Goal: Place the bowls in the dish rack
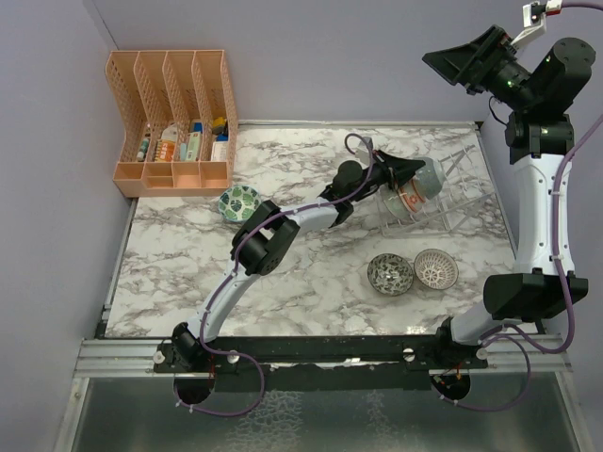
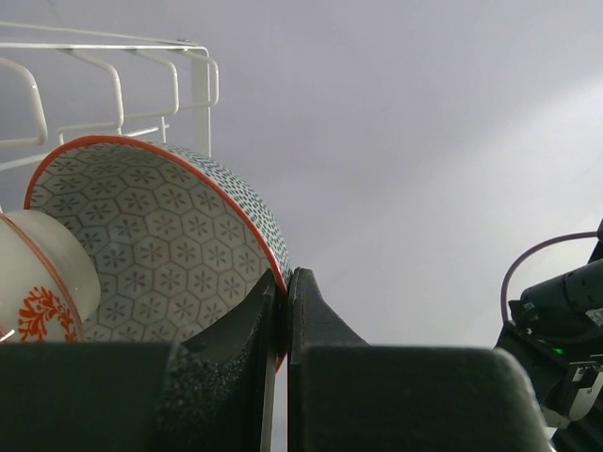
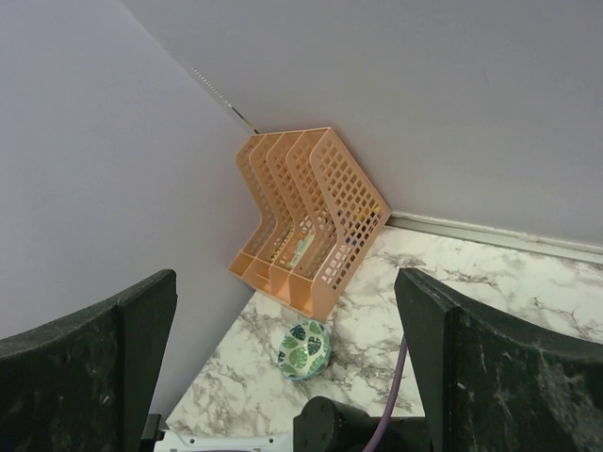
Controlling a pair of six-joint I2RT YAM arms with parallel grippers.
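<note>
The light blue-grey bowl still hangs above the red-orange bowl. My left gripper should bring it down into the rack slot beside the red-orange bowl and release the light blue-grey bowl's rim.
My left gripper is shut on the rim of a light blue-grey bowl with an orange edge, held tilted over the white wire dish rack. In the left wrist view the gripper pinches that bowl, with a red-orange bowl just beside it and rack ribs behind. The red-orange bowl sits in the rack. The green-leaf bowl, the dark grey speckled bowl and the pink-white lattice bowl lie on the table. My right gripper is open and empty, raised high. A pale green bowl is not visible.
An orange file organizer holding small items stands at the back left corner; it also shows in the right wrist view, with the green-leaf bowl in front of it. Walls close the table on the left and back.
</note>
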